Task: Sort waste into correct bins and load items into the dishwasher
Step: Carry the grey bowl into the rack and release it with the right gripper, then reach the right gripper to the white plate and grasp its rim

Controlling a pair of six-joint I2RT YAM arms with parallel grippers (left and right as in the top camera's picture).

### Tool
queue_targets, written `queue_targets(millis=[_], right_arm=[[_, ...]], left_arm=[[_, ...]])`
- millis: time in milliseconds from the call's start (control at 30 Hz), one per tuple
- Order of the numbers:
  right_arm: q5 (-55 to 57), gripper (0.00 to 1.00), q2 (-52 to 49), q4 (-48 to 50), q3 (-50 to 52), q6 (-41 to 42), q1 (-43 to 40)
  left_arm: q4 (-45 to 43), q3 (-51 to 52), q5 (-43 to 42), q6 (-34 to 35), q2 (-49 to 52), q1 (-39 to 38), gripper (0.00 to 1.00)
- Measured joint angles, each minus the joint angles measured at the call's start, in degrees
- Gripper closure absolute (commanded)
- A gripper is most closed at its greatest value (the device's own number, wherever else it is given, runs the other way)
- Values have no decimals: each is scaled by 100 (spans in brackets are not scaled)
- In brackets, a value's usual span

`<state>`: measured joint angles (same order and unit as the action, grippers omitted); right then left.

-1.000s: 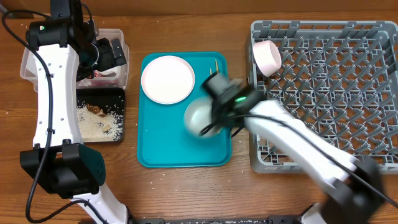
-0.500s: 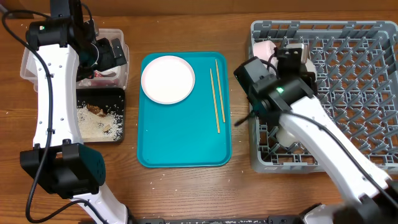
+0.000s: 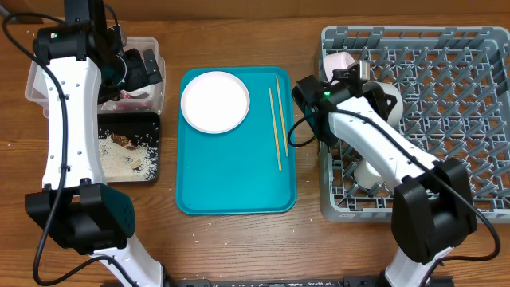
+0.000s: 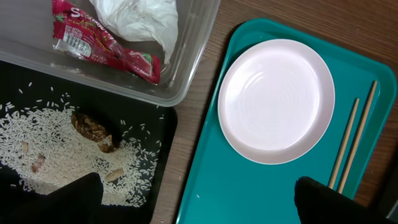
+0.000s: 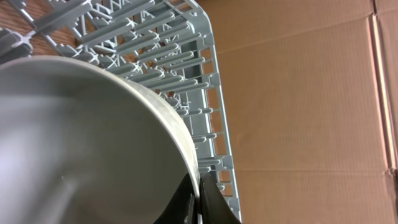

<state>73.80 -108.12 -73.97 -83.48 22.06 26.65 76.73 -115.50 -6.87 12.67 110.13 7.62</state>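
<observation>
My right gripper should next lower the greyish bowl toward the rack's tray-side edge, between small cup and white bowl, then release it.
My right gripper [image 5: 198,202] is shut on the rim of the greyish bowl [image 5: 81,137], one finger inside and one outside. In the overhead view the right gripper [image 3: 364,80] holds that bowl [image 3: 390,102] over the left part of the dishwasher rack [image 3: 446,48]. A small cup [image 3: 339,62] and a white bowl [image 3: 370,171] sit in the rack. The white plate [image 3: 215,101] and two chopsticks [image 3: 275,127] lie on the teal tray. My left gripper [image 4: 196,205] hangs open above the bins. The clear tub [image 4: 186,81] holds the red wrapper [image 4: 106,43] and tissue [image 4: 140,15]; the black tray [image 4: 155,186] holds rice and scraps [image 4: 62,137].
The teal tray [image 3: 235,187] lies mid-table between the bins and the rack. The left arm's white links [image 3: 68,119] reach along the table's left side. Beyond the rack, the right wrist view shows brown cardboard [image 5: 311,112].
My right arm has carried the greyish bowl off the teal tray and over the rack's left part, uncovering the chopsticks. The left arm has not moved.
</observation>
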Motion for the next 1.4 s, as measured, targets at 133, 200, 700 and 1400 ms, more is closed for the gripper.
queue_targets(millis=[133, 200, 700, 1400], right_arm=[[-103, 96, 0, 46, -2, 0, 2], [-188, 96, 0, 96, -2, 7, 20], [-754, 78, 0, -179, -2, 26, 234], [-1956, 4, 17, -1139, -1255, 236, 739]], left_arm=[[0, 0, 0, 0, 0, 0, 0], [0, 0, 0, -2, 0, 0, 0], [0, 0, 0, 0, 0, 0, 0], [0, 0, 0, 0, 0, 0, 0]])
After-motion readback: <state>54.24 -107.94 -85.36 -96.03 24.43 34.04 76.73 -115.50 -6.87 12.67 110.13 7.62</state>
